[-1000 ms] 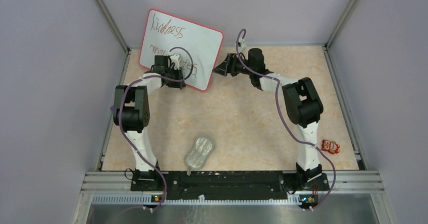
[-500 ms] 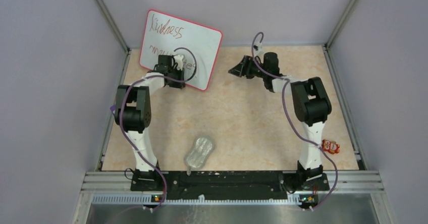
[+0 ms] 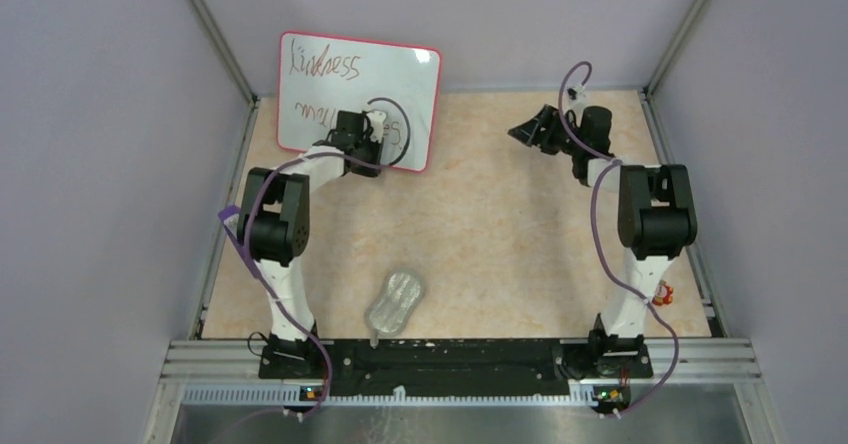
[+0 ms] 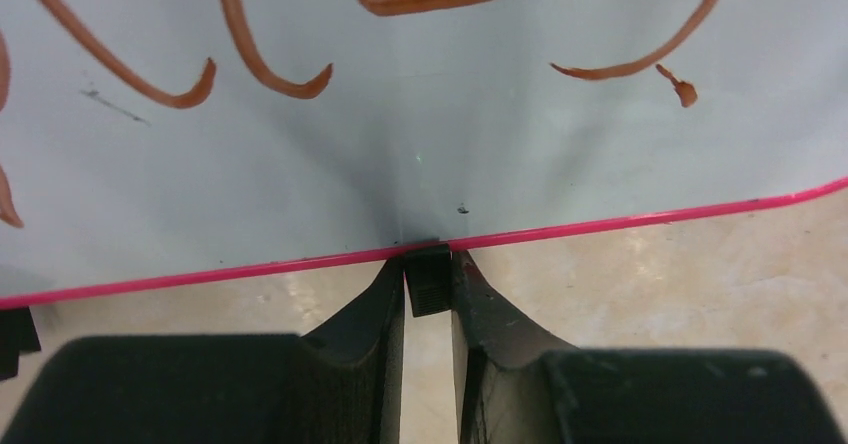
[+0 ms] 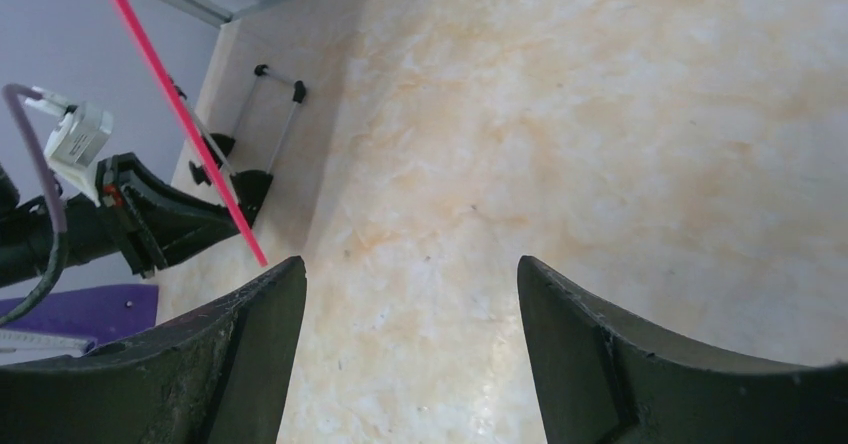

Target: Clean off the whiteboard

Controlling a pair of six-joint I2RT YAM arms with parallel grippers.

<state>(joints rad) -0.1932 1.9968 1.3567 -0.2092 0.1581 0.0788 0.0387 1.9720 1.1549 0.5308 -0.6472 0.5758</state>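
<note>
The left gripper swings back and to the right in the top view next, and releases the whiteboard's foot on bare tabletop by the wiping pad, since it's clear.
The whiteboard (image 3: 355,89) stands upright at the back left, white with a red-pink rim and red-brown handwriting. My left gripper (image 3: 372,144) is shut on a small black foot (image 4: 428,276) at the board's lower edge; the board (image 4: 420,114) fills the upper left wrist view. My right gripper (image 3: 527,132) is open and empty above the table at the back right. In the right wrist view its gripper (image 5: 410,294) frames bare tabletop, with the board's pink rim (image 5: 180,114) edge-on at the left. A translucent grey wiping pad (image 3: 396,301) lies near the front centre.
A wire stand (image 5: 265,124) sits on the table behind the board. A small red object (image 3: 662,292) lies at the right edge by the right arm's base. Grey walls close in the table on three sides.
The left gripper has turned the whiteboard so it faces more squarely forward. The right arm has swung away to the right, well clear of the board.
</note>
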